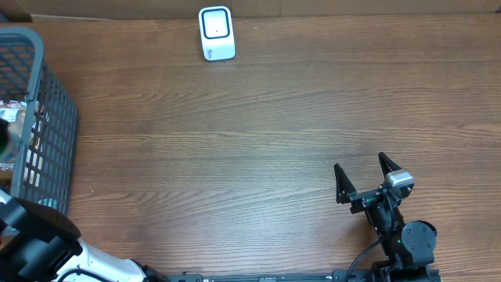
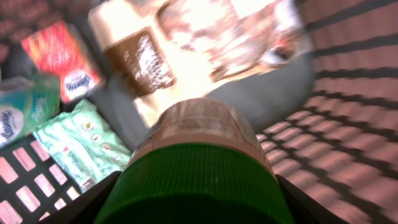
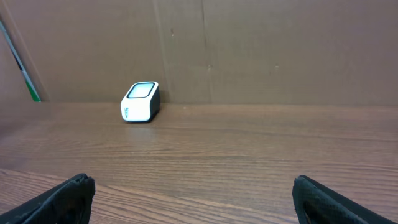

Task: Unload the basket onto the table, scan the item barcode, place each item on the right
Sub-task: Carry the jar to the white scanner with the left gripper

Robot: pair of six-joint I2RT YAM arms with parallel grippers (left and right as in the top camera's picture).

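The left gripper carries the jar (image 1: 5, 143) to the right in the overhead view next, to the clear tabletop before the scanner, then lowers and releases it.
The item is a jar with a ribbed green lid (image 2: 193, 171) and a beige printed label (image 2: 202, 124). In the left wrist view it fills the space between my left gripper's (image 2: 196, 202) dark fingers (image 2: 90, 199), which press on both sides of the lid. It hangs over the basket's contents. From overhead only a dark green bit of the jar (image 1: 5, 143) shows at the far left edge, above the basket. The white scanner (image 1: 217, 33) with its pale, dark-rimmed window stands at the table's far edge; it is also the small white scanner (image 3: 140, 101) in the right wrist view. My right gripper (image 1: 364, 178) is open and holds nothing.
A grey plastic basket (image 1: 55, 117) stands at the left edge. It holds a red pack (image 2: 62, 56), a teal tissue pack (image 2: 22, 115), a mint green pouch (image 2: 81, 140) and a pale box (image 2: 186, 43). A cardboard wall (image 3: 249, 50) backs the wooden table (image 1: 258, 157).
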